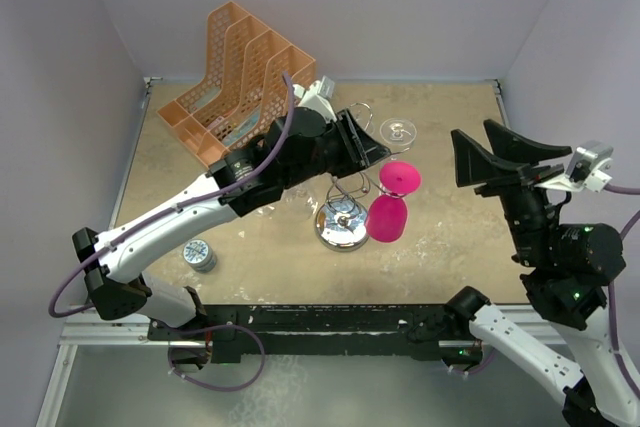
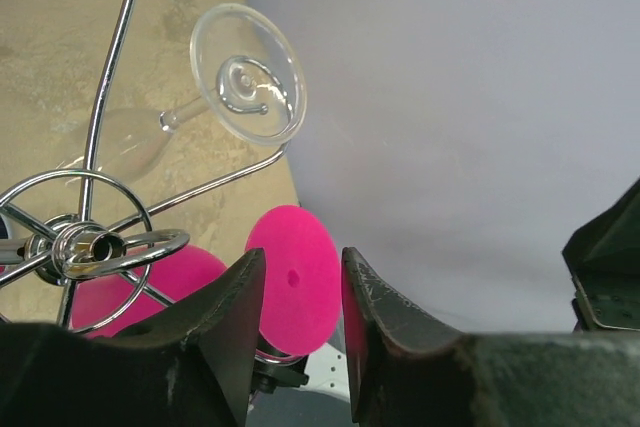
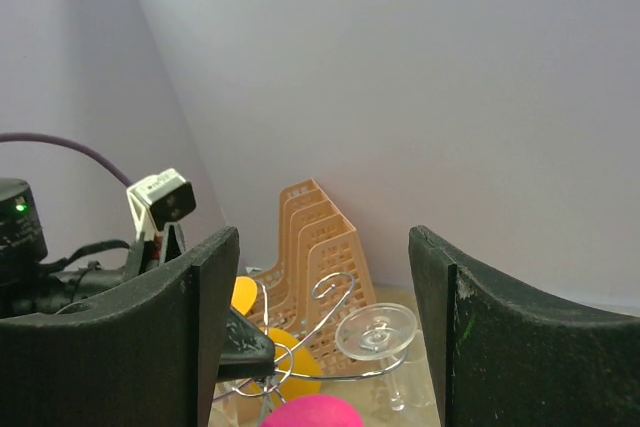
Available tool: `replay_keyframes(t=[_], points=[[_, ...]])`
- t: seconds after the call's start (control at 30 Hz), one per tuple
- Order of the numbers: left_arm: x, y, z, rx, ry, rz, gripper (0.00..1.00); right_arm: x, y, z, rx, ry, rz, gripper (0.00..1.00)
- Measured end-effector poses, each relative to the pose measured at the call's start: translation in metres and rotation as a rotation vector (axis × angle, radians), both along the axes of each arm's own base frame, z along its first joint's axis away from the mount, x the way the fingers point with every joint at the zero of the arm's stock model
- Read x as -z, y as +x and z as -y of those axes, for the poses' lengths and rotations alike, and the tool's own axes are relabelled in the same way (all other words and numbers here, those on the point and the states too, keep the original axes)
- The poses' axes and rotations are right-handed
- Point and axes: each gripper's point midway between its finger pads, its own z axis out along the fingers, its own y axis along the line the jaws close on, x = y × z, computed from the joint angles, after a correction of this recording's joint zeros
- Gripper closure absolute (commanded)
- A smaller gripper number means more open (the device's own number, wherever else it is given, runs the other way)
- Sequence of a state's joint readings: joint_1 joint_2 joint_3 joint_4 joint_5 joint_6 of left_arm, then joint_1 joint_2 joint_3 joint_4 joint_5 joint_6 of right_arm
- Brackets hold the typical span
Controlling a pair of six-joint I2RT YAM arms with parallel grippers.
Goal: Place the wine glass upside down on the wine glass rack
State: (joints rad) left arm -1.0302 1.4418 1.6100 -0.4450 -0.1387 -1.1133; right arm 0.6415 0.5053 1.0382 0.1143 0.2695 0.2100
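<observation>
My right gripper swings past the hanging pink glass next. It then tilts down over the rim of another clear glass [image 3: 415, 362] below, to the gripper's left in the top view.
The pink wine glass [image 1: 386, 217] hangs upside down on the silver wine glass rack [image 1: 342, 227], its round foot [image 1: 400, 178] on top in a wire loop. My left gripper [image 1: 383, 159] is open just beside that foot. In the left wrist view the pink foot [image 2: 295, 292] shows in the gap just beyond the parted left gripper [image 2: 302, 259], and the rack's hub [image 2: 85, 242] is at the left. My right gripper [image 1: 478, 147] stands wide open at the right, away from the rack, with nothing in the right gripper [image 3: 325, 247].
A clear wine glass [image 1: 398, 130] also hangs on the rack's far side. A yellow glass [image 3: 285, 347] shows on it in the right wrist view. An orange mesh organiser [image 1: 235, 77] stands at the back left. A small tin [image 1: 200, 255] sits near the left arm.
</observation>
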Motion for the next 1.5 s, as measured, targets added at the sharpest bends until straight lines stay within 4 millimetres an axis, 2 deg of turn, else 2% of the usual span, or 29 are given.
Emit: replay_keyframes(t=[0.17, 0.23, 0.4, 0.6, 0.63, 0.7, 0.83, 0.93, 1.13, 1.27, 1.5], points=[[-0.023, 0.005, -0.007, -0.020, 0.004, 0.075, 0.66, 0.008, 0.014, -0.009, 0.001, -0.011, -0.045, 0.27], [-0.033, 0.008, -0.011, -0.032, 0.015, 0.115, 0.66, 0.010, 0.027, -0.013, 0.023, -0.020, -0.089, 0.27], [-0.047, 0.016, -0.027, -0.075, 0.077, 0.225, 0.63, 0.017, 0.075, -0.028, 0.114, -0.046, -0.230, 0.26], [-0.066, 0.021, -0.062, -0.166, 0.129, 0.332, 0.60, 0.050, 0.135, -0.047, 0.214, -0.132, -0.386, 0.26], [-0.069, 0.021, -0.067, -0.179, 0.131, 0.344, 0.60, 0.057, 0.146, -0.046, 0.229, -0.145, -0.410, 0.26], [-0.074, 0.020, -0.081, -0.211, 0.139, 0.367, 0.59, 0.067, 0.171, -0.030, 0.267, -0.152, -0.448, 0.27], [-0.082, 0.018, -0.105, -0.266, 0.149, 0.402, 0.58, 0.090, 0.211, 0.028, 0.376, -0.133, -0.522, 0.27], [-0.083, 0.017, -0.117, -0.294, 0.161, 0.416, 0.58, 0.108, 0.227, 0.047, 0.406, -0.139, -0.583, 0.26], [-0.077, 0.018, -0.134, -0.339, 0.202, 0.431, 0.57, 0.143, 0.245, 0.047, 0.353, -0.175, -0.673, 0.26], [-0.073, 0.018, -0.143, -0.357, 0.230, 0.447, 0.57, 0.172, 0.260, 0.030, 0.227, -0.212, -0.730, 0.34], [-0.058, 0.016, -0.155, -0.358, 0.287, 0.471, 0.57, 0.241, 0.281, -0.002, 0.036, -0.319, -0.859, 0.33]])
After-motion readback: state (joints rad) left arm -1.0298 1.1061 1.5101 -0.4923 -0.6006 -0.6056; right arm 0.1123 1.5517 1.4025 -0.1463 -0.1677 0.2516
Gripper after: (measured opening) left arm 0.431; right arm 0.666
